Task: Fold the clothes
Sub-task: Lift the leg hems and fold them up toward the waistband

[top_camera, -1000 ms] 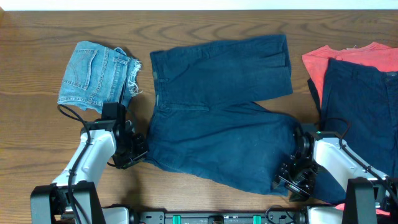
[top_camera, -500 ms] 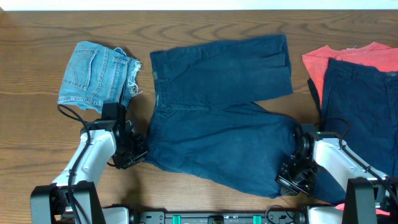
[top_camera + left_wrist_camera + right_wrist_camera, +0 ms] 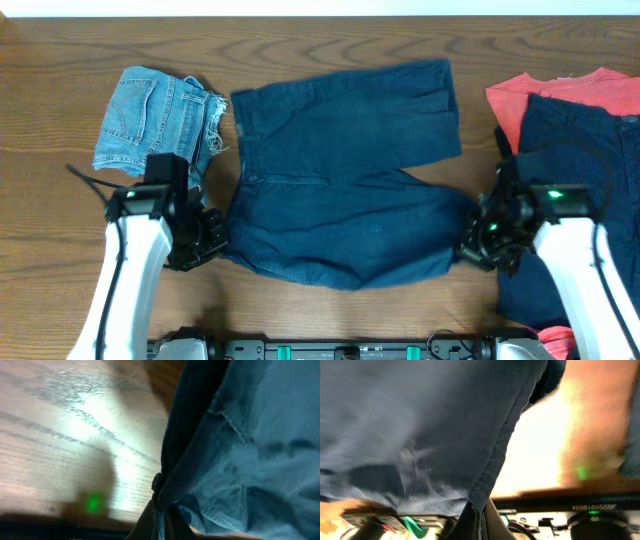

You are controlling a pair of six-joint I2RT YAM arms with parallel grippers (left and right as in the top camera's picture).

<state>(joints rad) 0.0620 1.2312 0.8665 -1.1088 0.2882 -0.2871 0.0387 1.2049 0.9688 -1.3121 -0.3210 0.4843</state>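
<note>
I need to lift the shorts' near waistband corner with my left gripper, carry it outward toward the far waistband corner (image 3: 242,102), then lower and release it, as they lie spread unfolded.
Wide navy shorts (image 3: 340,180), the clothes, lie spread across the table's middle, waistband at the left, legs to the right. My left gripper (image 3: 216,240) is shut on the near waistband corner, and the cloth hangs from its jaws in the left wrist view (image 3: 160,510). My right gripper (image 3: 474,243) is shut on the hem of the near leg (image 3: 490,475), whose stitched edge runs down into the jaws. The near edge of the shorts is raised off the table between both grippers.
Folded light-blue denim shorts (image 3: 155,120) lie at the back left, close to my left arm. A coral-red shirt (image 3: 545,90) with another navy piece (image 3: 580,150) on it lies at the right, partly under my right arm.
Both grippers have lifted, and the right one has moved away from the table's front edge, pulling the near edge of the shorts with them. The right gripper went from open to shut on the hem.
</note>
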